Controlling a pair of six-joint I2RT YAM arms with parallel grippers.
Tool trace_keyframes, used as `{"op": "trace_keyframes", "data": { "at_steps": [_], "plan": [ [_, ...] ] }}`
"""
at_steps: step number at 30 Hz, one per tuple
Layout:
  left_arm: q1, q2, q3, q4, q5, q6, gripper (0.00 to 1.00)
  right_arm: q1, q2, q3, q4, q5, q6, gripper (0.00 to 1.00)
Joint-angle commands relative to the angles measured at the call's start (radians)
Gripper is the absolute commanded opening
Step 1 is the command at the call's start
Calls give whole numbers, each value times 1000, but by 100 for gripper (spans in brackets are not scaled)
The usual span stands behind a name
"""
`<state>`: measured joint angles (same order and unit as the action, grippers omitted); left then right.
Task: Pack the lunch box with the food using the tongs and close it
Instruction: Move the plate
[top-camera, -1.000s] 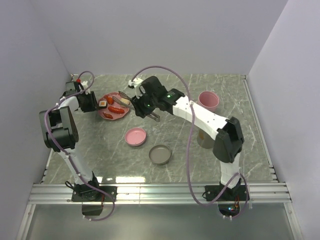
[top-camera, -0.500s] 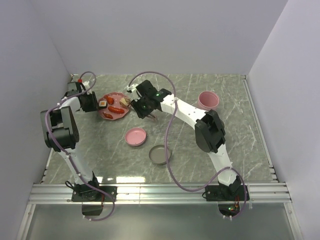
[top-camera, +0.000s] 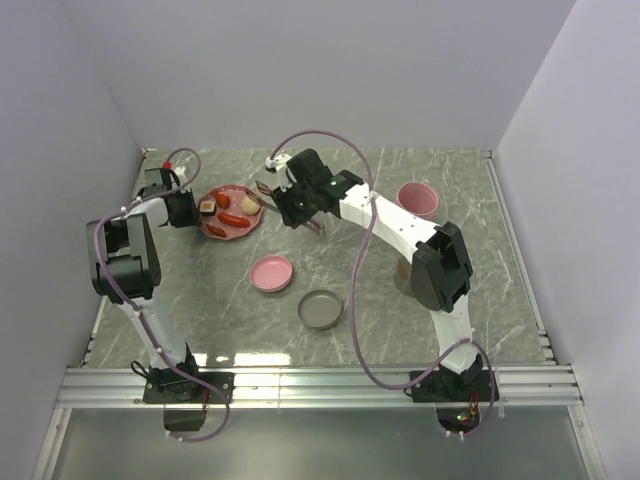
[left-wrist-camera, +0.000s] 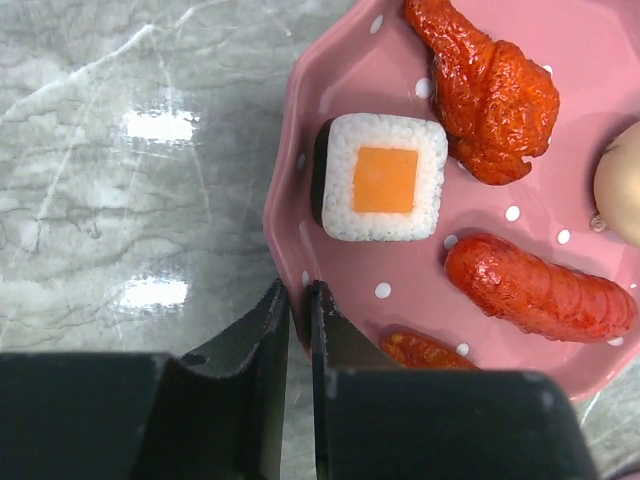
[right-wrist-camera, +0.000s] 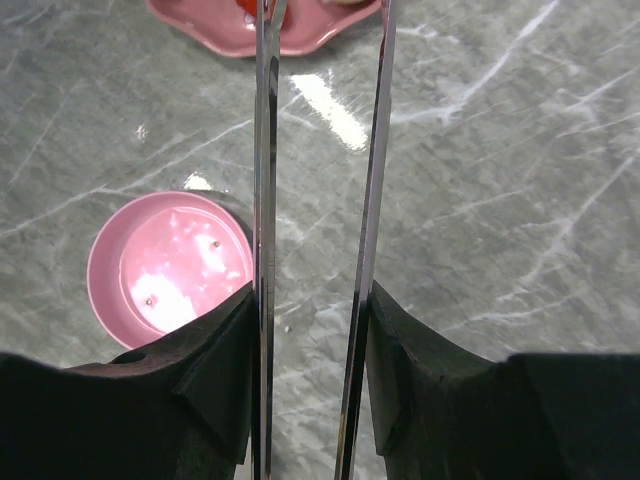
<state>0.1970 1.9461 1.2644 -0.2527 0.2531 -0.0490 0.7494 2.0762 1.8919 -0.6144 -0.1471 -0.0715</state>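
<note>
The plate (top-camera: 228, 228) is far from the tubs, so my left gripper should next pull it toward them, just past the pink lid, and open.
On the pink dotted plate (left-wrist-camera: 560, 200) lie the food pieces: a sushi roll (left-wrist-camera: 385, 178), a red sausage (left-wrist-camera: 535, 290), a red fried-looking piece (left-wrist-camera: 490, 90) and a beige ball (left-wrist-camera: 622, 180). My left gripper (left-wrist-camera: 297, 300) is shut on the plate's near-left rim. My right gripper (right-wrist-camera: 310, 300) is shut on the silver tongs (right-wrist-camera: 262, 150), one arm against each finger. Their tips reach the plate's (top-camera: 228, 228) right edge. The pink tub (top-camera: 417, 200) stands at the back right. The olive-grey tub (top-camera: 402, 276) is mostly hidden behind my right arm.
The pink lid (top-camera: 271, 272) (right-wrist-camera: 165, 262) lies on the marble table in front of the plate, and also shows left of the tongs in the right wrist view. The grey lid (top-camera: 320, 308) lies nearer the front. Walls enclose the table on three sides.
My left gripper has closed onto the plate's rim. The right arm has shifted a little back and right with the tongs, and its elbow has swung round.
</note>
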Motion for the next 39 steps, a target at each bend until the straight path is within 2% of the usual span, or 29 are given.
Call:
{"op": "trace_keyframes", "data": {
  "at_steps": [1,2,7,12,13,16,24,27,30,35,37,38,39],
  "plan": [
    [-57,-21,-72,-16,-3,38,4,-33,-82,-25,28,-6,-1,49],
    [-64,-27,-82,-16,-5,38,1,-38,-88,-33,28,-15,-4,49],
    [-106,-58,-125,-40,8,72,1,-71,-134,-99,10,-34,-34,49],
    [-172,-75,-140,-53,32,55,1,-87,-192,-171,-22,-52,-80,49],
    [-183,-76,-138,-57,35,10,1,-93,-200,-180,-28,-55,-86,49],
    [-249,-62,-119,-62,38,1,1,-108,-238,-218,-53,-77,-109,49],
    [-329,13,-24,-89,61,-2,2,-145,-311,-260,-160,-106,-177,50],
    [-344,46,26,-103,74,-2,8,-159,-318,-257,-192,-105,-185,51],
    [-346,48,59,-106,83,9,24,-173,-329,-254,-223,-97,-201,52],
    [-343,-30,73,-118,97,37,42,-188,-343,-257,-284,-88,-254,53],
    [-334,-82,93,-154,123,77,57,-191,-341,-252,-312,-83,-267,54],
    [-327,-101,99,-166,141,78,58,-193,-341,-248,-318,-85,-281,54],
    [-321,-119,113,-180,179,87,72,-194,-338,-246,-323,-83,-284,55]
  ]
}}
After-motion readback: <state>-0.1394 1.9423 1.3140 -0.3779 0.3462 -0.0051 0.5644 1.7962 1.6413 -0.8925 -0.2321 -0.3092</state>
